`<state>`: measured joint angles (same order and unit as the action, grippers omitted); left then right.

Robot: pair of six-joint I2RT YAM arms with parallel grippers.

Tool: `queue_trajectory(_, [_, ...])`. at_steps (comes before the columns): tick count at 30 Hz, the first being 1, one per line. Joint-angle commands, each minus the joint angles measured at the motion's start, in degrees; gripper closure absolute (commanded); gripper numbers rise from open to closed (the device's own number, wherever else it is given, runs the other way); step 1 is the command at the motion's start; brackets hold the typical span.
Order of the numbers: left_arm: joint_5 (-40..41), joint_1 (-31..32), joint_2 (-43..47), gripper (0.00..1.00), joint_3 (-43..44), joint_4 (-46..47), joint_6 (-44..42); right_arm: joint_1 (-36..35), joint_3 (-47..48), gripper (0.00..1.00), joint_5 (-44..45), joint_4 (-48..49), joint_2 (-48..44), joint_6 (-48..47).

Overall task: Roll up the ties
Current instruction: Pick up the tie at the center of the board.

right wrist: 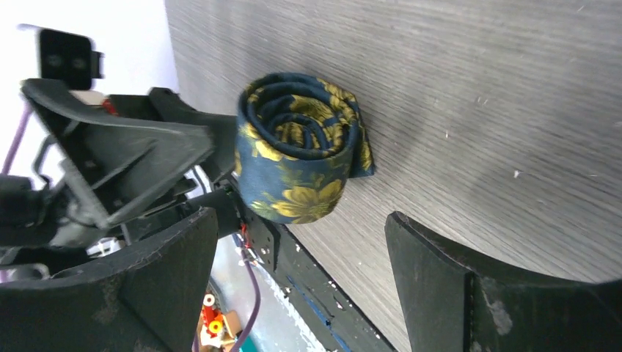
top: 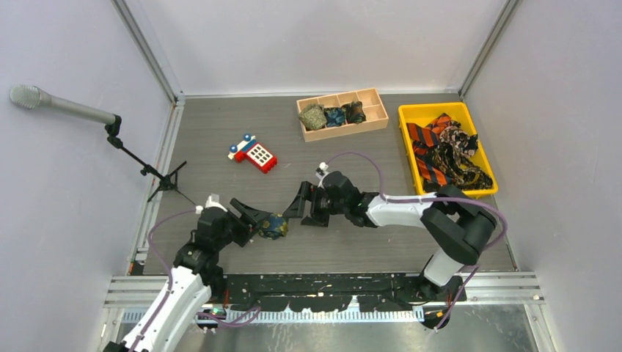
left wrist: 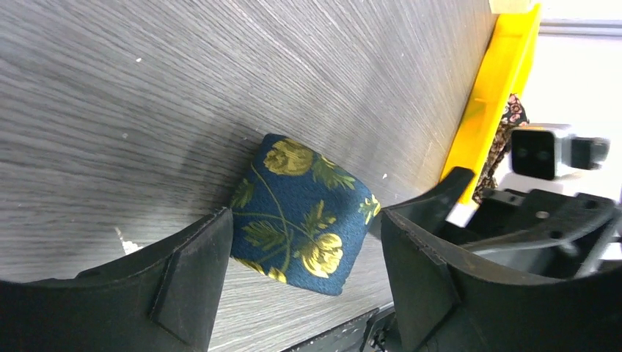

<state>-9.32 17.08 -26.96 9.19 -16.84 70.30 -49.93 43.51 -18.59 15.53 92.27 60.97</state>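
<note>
The right gripper moves to the left in the top view next, onto the coil's spiral end (top: 283, 225) (right wrist: 302, 125), which faces its open fingers, and closes there.
A navy tie with yellow-gold flowers (top: 273, 225) lies rolled into a small coil on the grey table. My left gripper (top: 258, 223) is open, with the coil (left wrist: 304, 213) lying between and just ahead of its fingertips. The left finger (left wrist: 198, 271) is at the coil's edge and a gap shows at the right finger (left wrist: 418, 271). My right gripper (top: 297, 211) is open and empty, just right of the coil. In the right wrist view the coil's spiral end (right wrist: 301, 158) faces the camera, ahead of the right gripper (right wrist: 301, 220).
A wooden box (top: 376, 110) at the back holds three rolled ties (top: 334, 115). A yellow bin (top: 411, 110) at the right holds loose striped and patterned ties (top: 444, 154). A red-and-blue toy phone (top: 255, 153) lies mid-left. A microphone stand (top: 110, 125) stands at the left.
</note>
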Motion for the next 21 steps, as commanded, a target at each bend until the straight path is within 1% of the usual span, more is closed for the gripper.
queue_trajectory(1, [3.8, -0.2, 4.9, 0.24, 1.6, -8.6, -1.2, -3.4, 1.4, 0.12, 2.7, 6.9, 5.1, 3.3])
queue_trajectory(4, [5.8, -0.2, 7.1, 0.24, 3.9, -12.9, -5.4, -4.8, 2.1, 0.12, 2.7, 10.0, 8.3, 5.0])
queue_trajectory(6, [6.4, -0.2, 7.8, 0.26, 4.9, -14.5, -8.0, -5.2, 2.4, 0.12, 2.5, 11.3, 9.8, 5.8])
queue_trajectory(8, [6.7, -0.2, 7.5, 0.29, 5.6, -15.1, -10.9, -5.5, 2.9, 0.12, 2.5, 12.1, 10.9, 6.2])
queue_trajectory(10, [6.8, -0.2, 6.4, 0.29, 5.8, -15.8, -13.0, -6.0, 3.3, 0.11, 2.4, 12.5, 11.7, 6.4])
queue_trajectory(16, [2.8, -0.2, 1.7, 0.22, 6.0, -10.5, -20.2, -6.4, 3.6, 0.12, 4.3, 12.9, 12.9, 7.6])
queue_trajectory(19, [2.0, -0.3, -0.9, 0.18, 6.6, -7.9, -23.7, -6.5, 3.4, 0.16, 5.6, 13.0, 13.5, 8.0])
queue_trajectory(21, [1.2, -0.3, -2.9, 0.17, 6.9, -6.1, -25.2, -6.6, 3.5, 0.22, 5.9, 13.3, 14.2, 8.3])
